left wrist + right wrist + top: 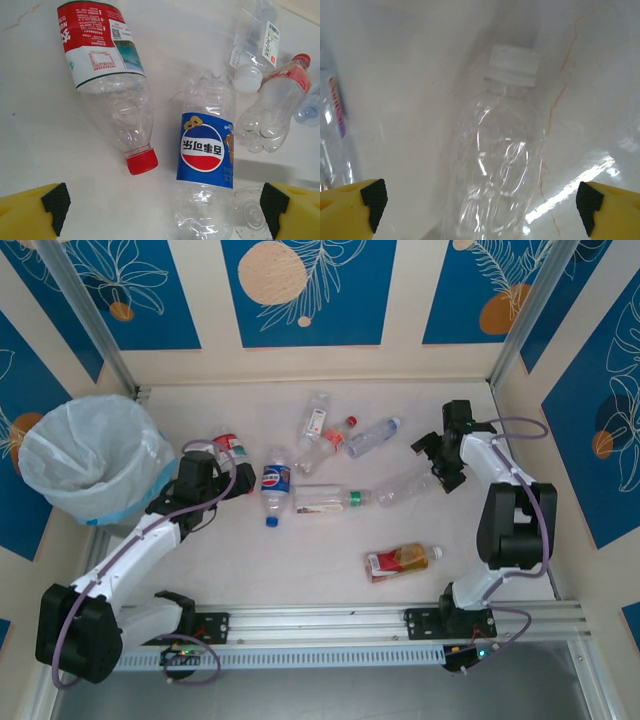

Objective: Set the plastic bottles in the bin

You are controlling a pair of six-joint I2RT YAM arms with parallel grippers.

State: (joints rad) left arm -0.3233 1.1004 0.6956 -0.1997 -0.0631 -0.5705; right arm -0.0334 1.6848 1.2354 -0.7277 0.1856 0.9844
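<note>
The right gripper moves down toward the white cap of the crumpled clear bottle between its open fingers next, then closes on the bottle's neck [508, 90].
Several plastic bottles lie on the pale table. In the left wrist view, my left gripper [164, 210] is open, and the Pepsi-label bottle [207, 150] lies between its yellow fingers. The red-label, red-capped bottle [107, 65] lies just left of that. From above, the left gripper [242, 480] sits beside the Pepsi bottle [275, 485]. My right gripper [432, 465] is open over a crumpled clear bottle [405, 487]. That white-capped bottle [502, 150] lies between the right gripper's [480, 205] jaws, ungripped. The bin [85, 455], lined with a translucent bag, stands at far left.
More bottles lie mid-table: a white-label one [315, 420], a red-capped one [328, 445], a bluish one [375, 437] and a green-capped one [325, 499]. An amber-filled bottle [403, 561] lies nearer the front rail. Patterned walls close the table on three sides.
</note>
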